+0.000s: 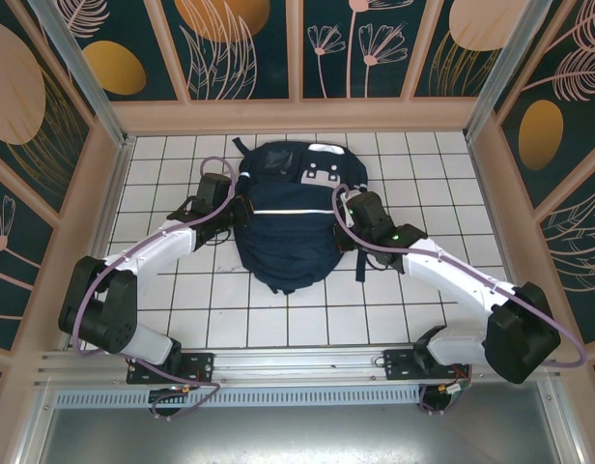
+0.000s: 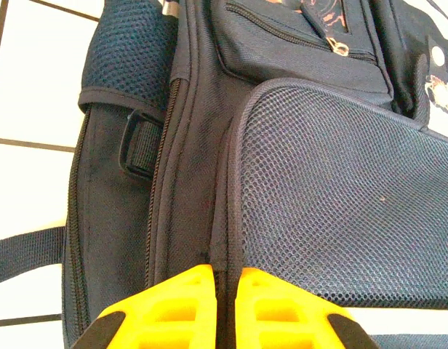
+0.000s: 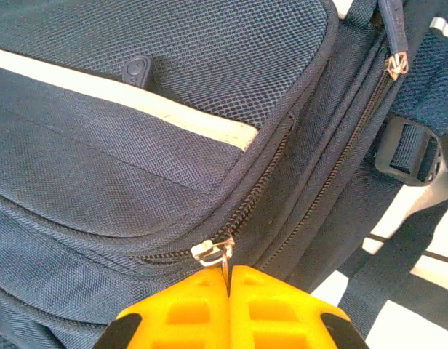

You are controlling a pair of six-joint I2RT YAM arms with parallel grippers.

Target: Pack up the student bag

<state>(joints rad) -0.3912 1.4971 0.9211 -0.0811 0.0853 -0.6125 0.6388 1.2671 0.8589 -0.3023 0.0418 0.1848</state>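
My right gripper will move away from my base along the bag's side next and take the zipper pull toward the zipper's far end.
The student bag, dark navy with a white reflective stripe, lies flat in the middle of the tiled table. My left gripper presses against the bag's left side. In the left wrist view its yellow fingers are shut on a dark fabric seam fold beside the mesh pocket. My right gripper sits at the bag's right side. In the right wrist view it is shut on the metal zipper pull of a closed zipper.
A black strap trails off the bag over the white tiles. A plastic buckle sits by the bag's side. Wooden walls enclose the table on three sides, with free tiles in front of the bag.
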